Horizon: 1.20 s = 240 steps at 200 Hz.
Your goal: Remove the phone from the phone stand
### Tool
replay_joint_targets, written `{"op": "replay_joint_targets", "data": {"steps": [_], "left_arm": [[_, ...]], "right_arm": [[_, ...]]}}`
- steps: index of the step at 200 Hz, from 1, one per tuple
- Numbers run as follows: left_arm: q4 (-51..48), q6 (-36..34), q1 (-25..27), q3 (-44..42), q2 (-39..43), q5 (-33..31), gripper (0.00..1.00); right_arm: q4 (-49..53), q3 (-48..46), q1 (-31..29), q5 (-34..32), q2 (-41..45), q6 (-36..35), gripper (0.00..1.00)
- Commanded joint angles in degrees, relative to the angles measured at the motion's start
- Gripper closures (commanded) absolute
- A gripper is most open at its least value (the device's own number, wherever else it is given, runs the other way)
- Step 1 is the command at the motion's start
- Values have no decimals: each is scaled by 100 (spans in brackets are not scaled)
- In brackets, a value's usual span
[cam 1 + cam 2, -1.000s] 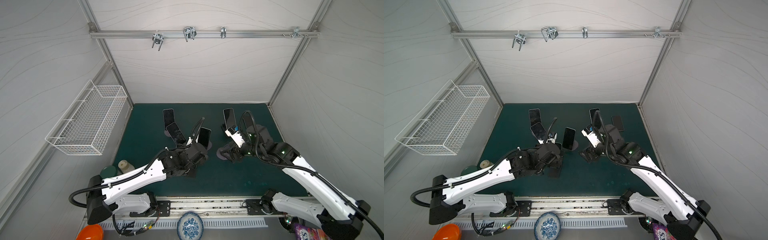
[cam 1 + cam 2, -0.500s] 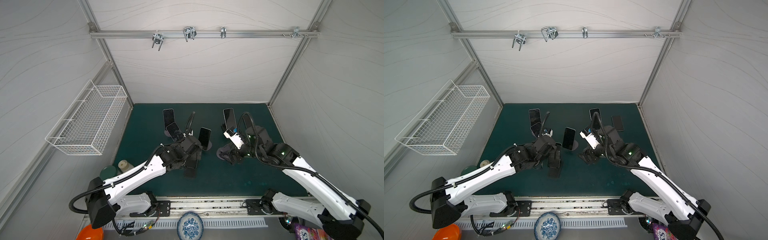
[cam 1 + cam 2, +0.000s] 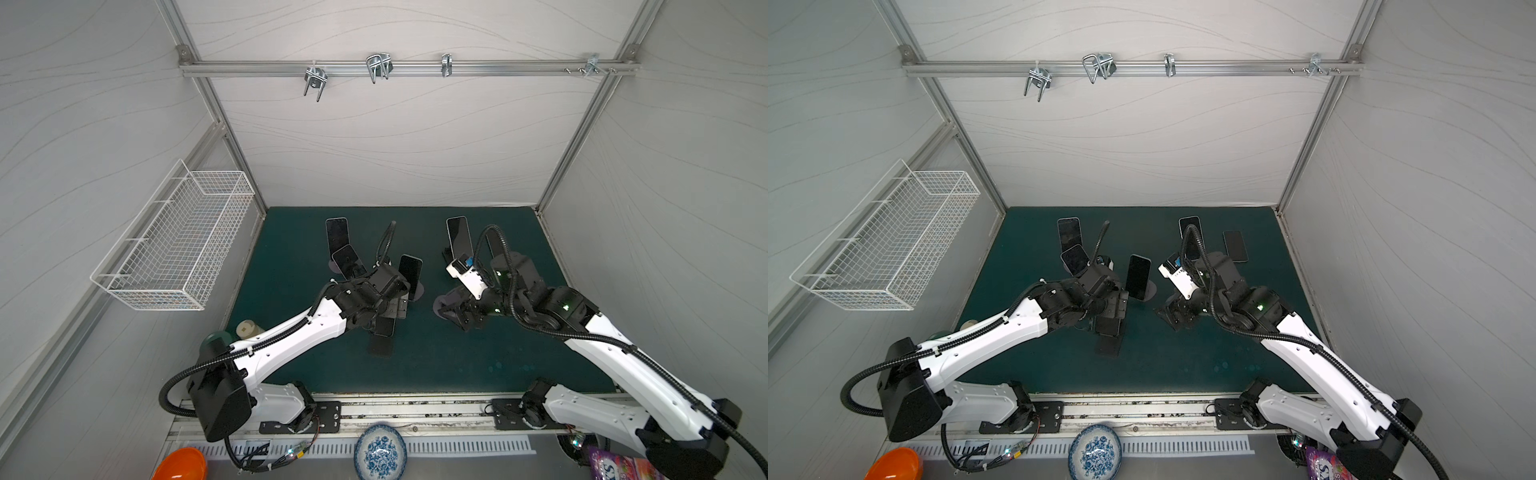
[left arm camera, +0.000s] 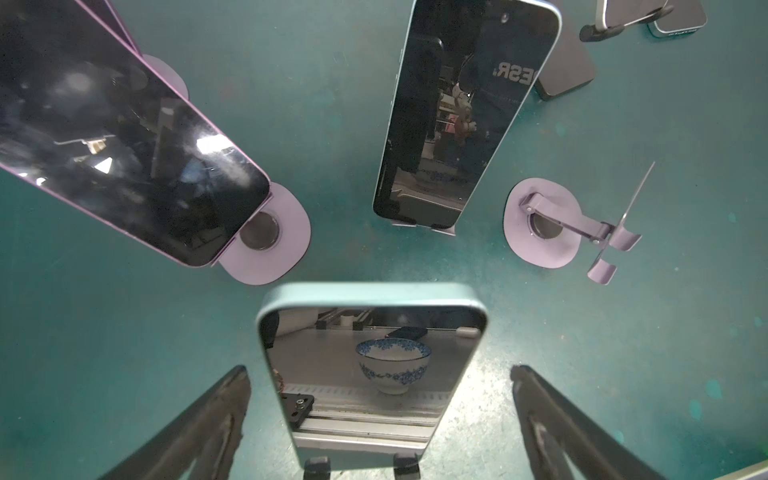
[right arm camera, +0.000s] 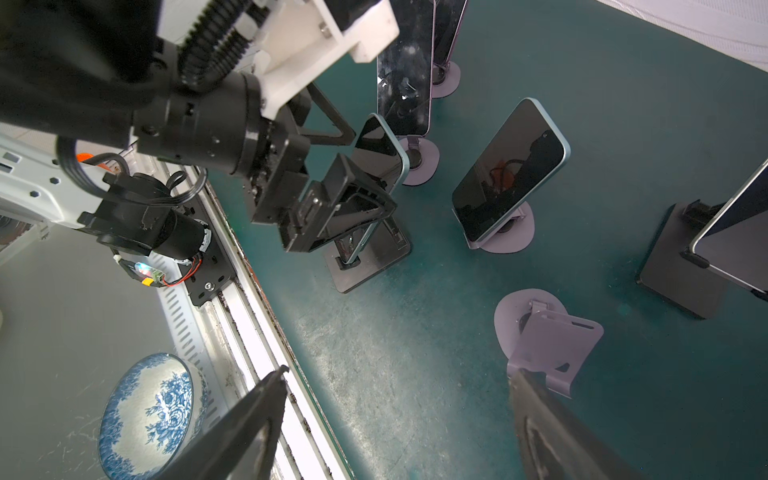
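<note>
My left gripper eases down and closes across the sides of the pale-rimmed phone [image 3: 385,326] [image 4: 372,376] next, because it stands between the open fingers with gaps at both edges.
A phone [image 4: 372,374] with a pale blue rim stands upright on a black phone stand [image 5: 365,262] near the mat's front middle. My left gripper [image 4: 379,370] is open around it, one finger on each side, with a gap to both edges. In both top views that gripper [image 3: 384,320] hangs over the phone [image 3: 1106,326]. My right gripper [image 5: 399,372] is open over bare mat, one fingertip [image 5: 519,378] at the plate of an empty lilac stand [image 5: 548,345]. It holds nothing.
More phones stand on stands: one on a lilac stand [image 3: 410,270], two at the back left [image 3: 336,235], one on a black stand [image 3: 458,235]. Another phone lies flat [image 3: 1235,246]. A blue-and-white bowl [image 3: 380,451] sits past the front rail, a wire basket [image 3: 178,237] on the left wall.
My left arm has swung and brought its open gripper down around the phone on the black stand. The right gripper's jaws have widened a little beside the empty lilac stand.
</note>
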State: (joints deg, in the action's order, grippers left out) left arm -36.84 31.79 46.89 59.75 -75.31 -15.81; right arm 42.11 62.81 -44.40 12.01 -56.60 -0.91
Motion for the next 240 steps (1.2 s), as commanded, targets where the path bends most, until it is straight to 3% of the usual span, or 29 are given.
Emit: {"op": "replay_joint_targets", "data": {"steps": [1,113,240], "left_arm": [[59,135,-113,336,-139,79,1],[79,-50,-302,469,-517,350,1],[45,0,-303,258,-495,396,10]], "right_arm": [[115,12,-34,-23,129,-183,14],[113,23,-38,-127,44,-288,13],[149,38,-36,-83,44,-264,14]]}}
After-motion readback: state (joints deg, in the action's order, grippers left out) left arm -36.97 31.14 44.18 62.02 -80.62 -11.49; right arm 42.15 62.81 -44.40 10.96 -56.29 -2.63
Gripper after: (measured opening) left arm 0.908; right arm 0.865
